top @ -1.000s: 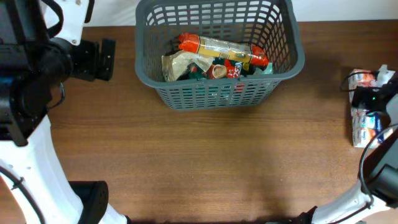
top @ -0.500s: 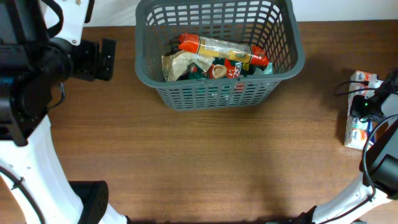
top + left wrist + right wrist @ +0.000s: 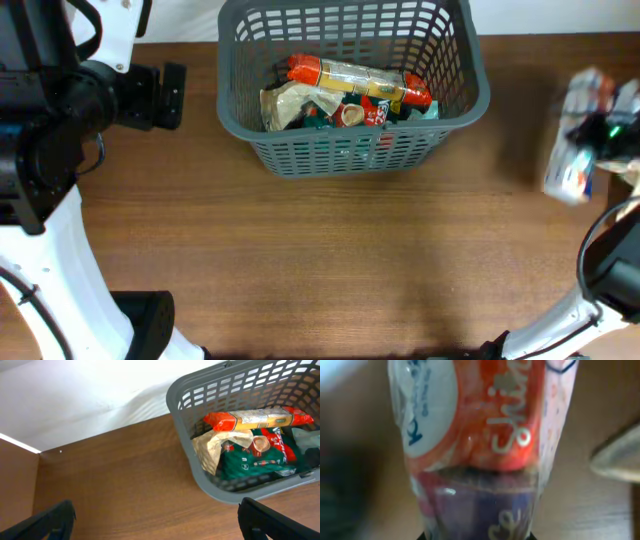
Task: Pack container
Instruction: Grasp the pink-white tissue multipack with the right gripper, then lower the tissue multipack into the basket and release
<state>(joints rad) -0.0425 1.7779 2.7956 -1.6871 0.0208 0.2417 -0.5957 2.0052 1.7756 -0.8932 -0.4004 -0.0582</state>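
The robot's right hand will next raise the clear packet (image 3: pixel 570 172) over the nearest rim, then lower it over the beige pouch and green packets.
The container (image 3: pixel 350 152), a dark grey slotted basket, stands at the back middle of the table and holds a long orange-ended packet (image 3: pixel 358 82), a beige pouch and green packets. At the far right, my right gripper (image 3: pixel 603 132) is shut on a clear packet (image 3: pixel 570 172) with orange, white and purple print; the packet looks blurred and raised off the table. It fills the right wrist view (image 3: pixel 480 435) and hides the fingers. My left gripper (image 3: pixel 175 95) hangs open, left of the container, with nothing between its fingers (image 3: pixel 270 520).
White cloth or wall (image 3: pixel 75 400) runs behind the table's back edge. The left arm's body (image 3: pixel 40 120) fills the left side. Bare wooden tabletop (image 3: pixel 350 260) stretches in front of the container.
The right gripper has closed on the packet and lifted it from the table at the far right. The left arm and the container have not moved.
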